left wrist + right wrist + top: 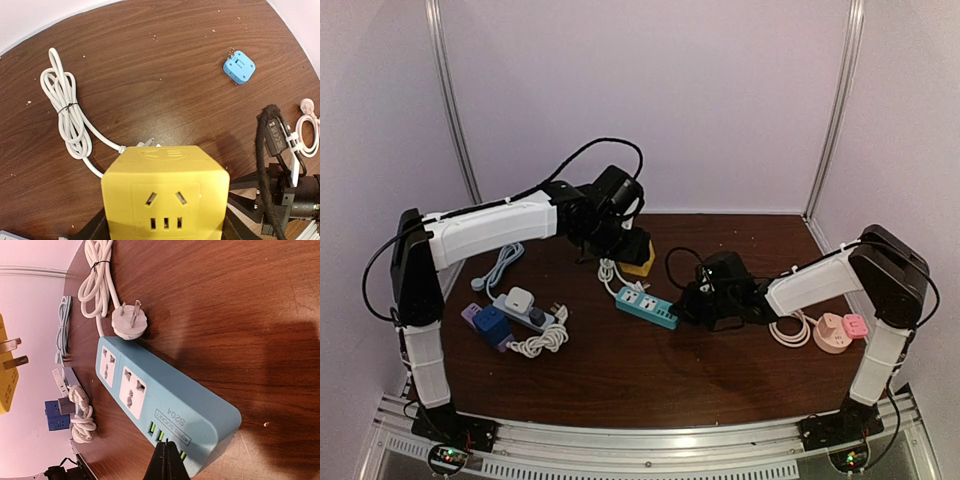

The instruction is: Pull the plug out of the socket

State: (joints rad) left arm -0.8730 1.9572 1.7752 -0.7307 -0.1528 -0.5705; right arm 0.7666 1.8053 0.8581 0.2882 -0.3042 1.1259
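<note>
The left gripper swings to its left in the top view next, lowers the cube to the clear tabletop below, beside the coiled cord (566, 256), and releases it.
My left gripper (628, 248) is shut on a yellow cube socket (165, 192) and holds it in the air; the cube also shows in the top view (639, 260). Its metal prongs (12, 352) are bare and free of any socket. The blue power strip (160, 400) lies flat on the table (620, 370), both outlets empty; it also shows in the top view (647, 307). My right gripper (166, 465) is shut, its tips resting on the strip's USB end. In the top view the right gripper (692, 300) sits at the strip's right end.
The strip's white plug (129, 322) and coiled cord (67, 115) lie behind it. A small blue adapter (239, 67) lies farther back. A white strip with a charger (525, 305) and a blue cube (492, 325) lie at the left. A pink round socket (840, 332) stands at the right.
</note>
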